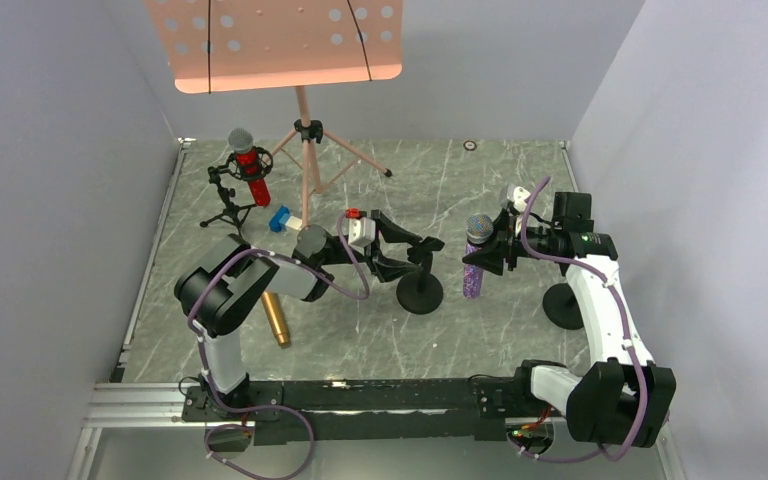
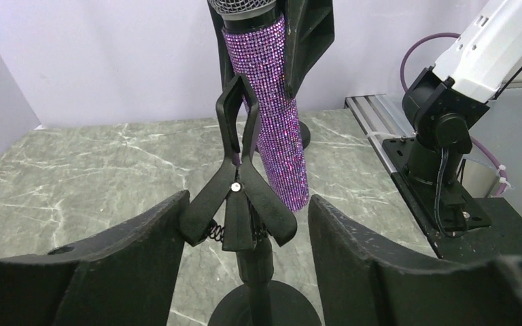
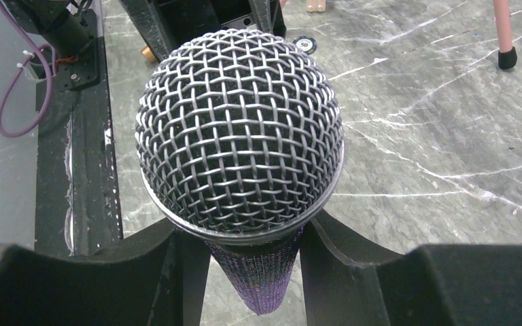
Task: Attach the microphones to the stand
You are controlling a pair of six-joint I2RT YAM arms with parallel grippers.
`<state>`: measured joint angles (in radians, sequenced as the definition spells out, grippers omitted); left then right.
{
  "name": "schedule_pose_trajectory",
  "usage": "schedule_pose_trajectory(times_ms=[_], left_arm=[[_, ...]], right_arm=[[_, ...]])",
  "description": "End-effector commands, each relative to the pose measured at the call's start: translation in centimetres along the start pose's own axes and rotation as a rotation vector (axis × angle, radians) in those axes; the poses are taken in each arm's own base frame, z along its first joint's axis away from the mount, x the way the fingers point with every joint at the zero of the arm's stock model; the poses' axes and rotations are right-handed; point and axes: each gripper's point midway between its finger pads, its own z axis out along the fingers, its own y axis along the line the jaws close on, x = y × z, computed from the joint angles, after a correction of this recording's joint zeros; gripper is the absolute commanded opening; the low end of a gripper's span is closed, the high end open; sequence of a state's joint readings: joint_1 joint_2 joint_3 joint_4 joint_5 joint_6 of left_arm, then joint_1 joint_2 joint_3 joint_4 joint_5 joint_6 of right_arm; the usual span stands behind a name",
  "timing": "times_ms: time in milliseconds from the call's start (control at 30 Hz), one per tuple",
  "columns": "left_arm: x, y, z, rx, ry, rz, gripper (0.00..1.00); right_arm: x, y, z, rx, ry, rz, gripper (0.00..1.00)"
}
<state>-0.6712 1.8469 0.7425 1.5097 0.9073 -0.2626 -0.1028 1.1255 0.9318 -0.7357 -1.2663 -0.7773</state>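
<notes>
The spring clip stands empty. I will next move my right gripper left in the top view, tilting the purple microphone into the spring clip to release it.
My right gripper is shut on the glittery purple microphone and holds it upright, grey mesh head up, just right of a black round-base stand. In the right wrist view the right gripper clamps the body just under the head. My left gripper is open, its fingers on either side of the stand's spring clip, the left finger touching a clip lever. The purple microphone hangs just behind the clip. The red microphone sits in a small tripod stand at far left. The gold microphone lies by my left arm.
A pink music stand on tripod legs is at the back. A small blue-and-white block lies near the tripod stand. A second black round base stands beside my right arm. Grey walls close in both sides.
</notes>
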Motion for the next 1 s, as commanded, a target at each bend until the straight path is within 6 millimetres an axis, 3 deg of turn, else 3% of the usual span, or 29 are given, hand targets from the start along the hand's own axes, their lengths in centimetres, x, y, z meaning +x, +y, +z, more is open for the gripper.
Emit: schedule_pose_trajectory(times_ms=[0,67,200,400,567,633,800,967], left_arm=[[-2.3,-0.3,0.8,0.052,-0.059,0.082,0.65],[-2.4,-0.2,0.8,0.046,-0.056,0.077,0.55],[-2.7,-0.3,0.7,0.039,-0.067,0.078,0.45],[-2.5,-0.5,0.6,0.04,-0.065,0.064,0.34],[-2.8,-0.6,0.5,0.04,-0.068,0.063,0.23],[-2.9,-0.7,0.5,0.046,-0.066,0.06,0.27],[-3.3,-0.5,0.3,0.011,-0.077,0.07,0.67],[-3.4,-0.5,0.3,0.01,-0.081,0.07,0.76]], right_arm=[[-1.9,0.6,-0.2,-0.032,-0.062,-0.074,0.06],[-1.9,0.6,-0.2,-0.031,-0.062,-0.074,0.06],[-1.9,0.6,-0.2,-0.031,-0.062,-0.076,0.06],[-2.2,0.5,-0.4,-0.022,-0.052,-0.092,0.06],[-3.6,0.1,-0.3,-0.04,-0.022,-0.1,0.06],[-4.2,0.2,-0.4,-0.055,0.002,-0.101,0.06],[-4.9,-0.2,-0.5,-0.056,0.034,-0.109,0.06],[-5.6,-0.3,-0.3,-0.039,0.038,-0.133,0.06]])
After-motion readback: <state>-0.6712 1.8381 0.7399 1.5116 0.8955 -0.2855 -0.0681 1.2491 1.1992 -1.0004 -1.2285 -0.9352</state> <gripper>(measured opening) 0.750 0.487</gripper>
